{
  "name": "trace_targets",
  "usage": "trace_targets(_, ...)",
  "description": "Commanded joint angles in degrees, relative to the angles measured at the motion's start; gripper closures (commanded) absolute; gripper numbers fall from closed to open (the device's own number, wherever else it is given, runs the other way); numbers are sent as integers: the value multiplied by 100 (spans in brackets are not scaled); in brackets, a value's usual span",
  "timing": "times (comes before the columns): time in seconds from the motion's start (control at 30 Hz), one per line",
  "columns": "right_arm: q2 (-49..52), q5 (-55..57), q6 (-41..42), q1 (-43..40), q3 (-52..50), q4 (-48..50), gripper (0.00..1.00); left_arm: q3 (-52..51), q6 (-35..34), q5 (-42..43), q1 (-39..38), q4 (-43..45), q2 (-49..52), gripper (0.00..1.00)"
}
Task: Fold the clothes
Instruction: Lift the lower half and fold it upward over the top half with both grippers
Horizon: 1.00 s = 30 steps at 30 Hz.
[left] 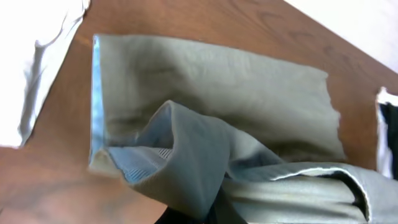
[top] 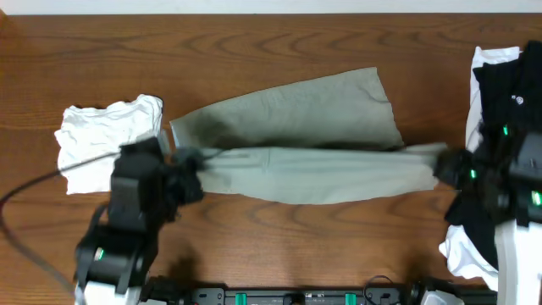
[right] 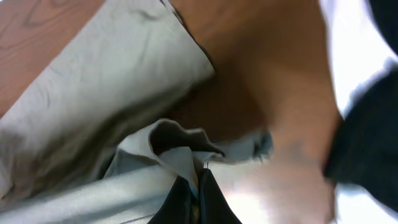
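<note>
The back leg lies flat outward of my left gripper, which next swings the waistband end outward, lowers it onto that leg's far corner [top: 180, 126] [left: 109, 47] and releases.
The khaki shorts [top: 313, 127] lie across the middle of the table, one leg flat at the back and the near leg lifted and stretched between my two grippers. My left gripper [top: 190, 158] is shut on the waistband end. In the left wrist view the pale blue inner waistband [left: 96, 93] runs down the left and bunched cloth rises out of the left gripper [left: 214, 214]. My right gripper [top: 446, 167] is shut on the leg's hem end. The right wrist view has the right gripper [right: 198, 190] with its dark fingers pinched on a fold of the shorts [right: 93, 93].
A white folded garment [top: 106, 140] lies at the left, close behind my left arm. A black garment on top of a white one is heaped at the right edge, under and beside my right arm. Bare wooden table [top: 279, 51] stretches behind the shorts.
</note>
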Motion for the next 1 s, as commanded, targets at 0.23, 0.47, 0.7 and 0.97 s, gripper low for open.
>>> trace_targets(0.23,1580,72,-426,496,114,2406,99,90,-46,-1471,52,1375,1980,94)
trace_targets(0.47,2363,87,-422,914,114,3827,99,90,-48,-1840,286,2726,2778,94)
trace_targets(0.7,3228,291,-420,1235,114,5029,99,90,-44,-1840,492,3807,3477,94)
trace_targets(0.97,3783,389,-356,1379,114,6155,99,90,-42,-1858,501,4627,3991,94)
